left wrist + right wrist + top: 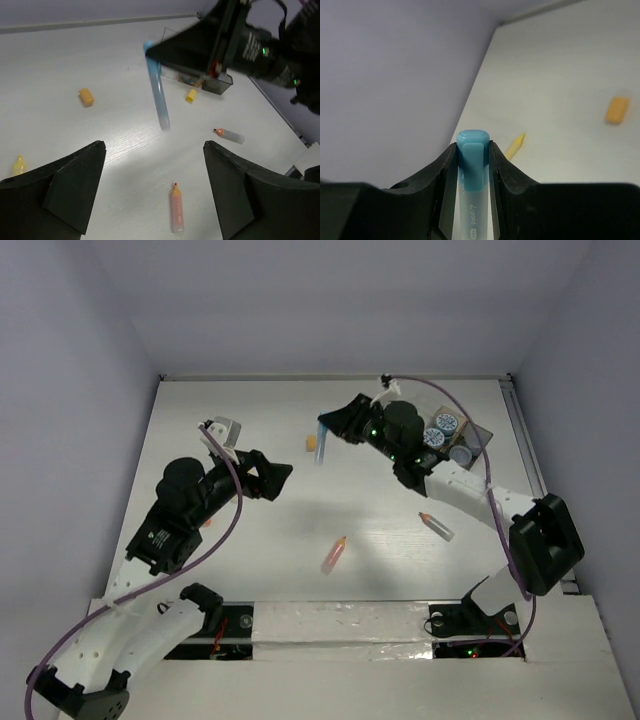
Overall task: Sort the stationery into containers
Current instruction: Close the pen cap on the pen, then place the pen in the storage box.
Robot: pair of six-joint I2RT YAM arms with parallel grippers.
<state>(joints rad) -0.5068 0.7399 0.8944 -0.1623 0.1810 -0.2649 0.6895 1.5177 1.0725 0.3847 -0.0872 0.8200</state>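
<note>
The robot's pen hangs above bare tabletop, so its right gripper will next go to the right in the top view and down over the clear box [171, 67] to release the pen.
My right gripper [326, 430] is shut on a blue-capped clear pen [320, 447] and holds it in the air. In the right wrist view the pen's cap [472, 155] sits between the fingers. The pen [157, 92] hangs tilted in the left wrist view. My left gripper [282, 478] is open and empty above the table. A pink-orange highlighter [176, 209] lies below its fingers [75, 185]. It also shows in the top view [334, 554]. A clear stick [436, 526] with an orange tip lies to the right. The clear box [171, 67] is partly hidden behind the right gripper. The dark tray [483, 436] holds one jar [445, 425].
An orange eraser [310, 443] lies just left of the hanging pen, also in the left wrist view [86, 96]. A yellow eraser [191, 95] lies by the box. A yellow stick [515, 145] lies near the left wall. Walls enclose the table.
</note>
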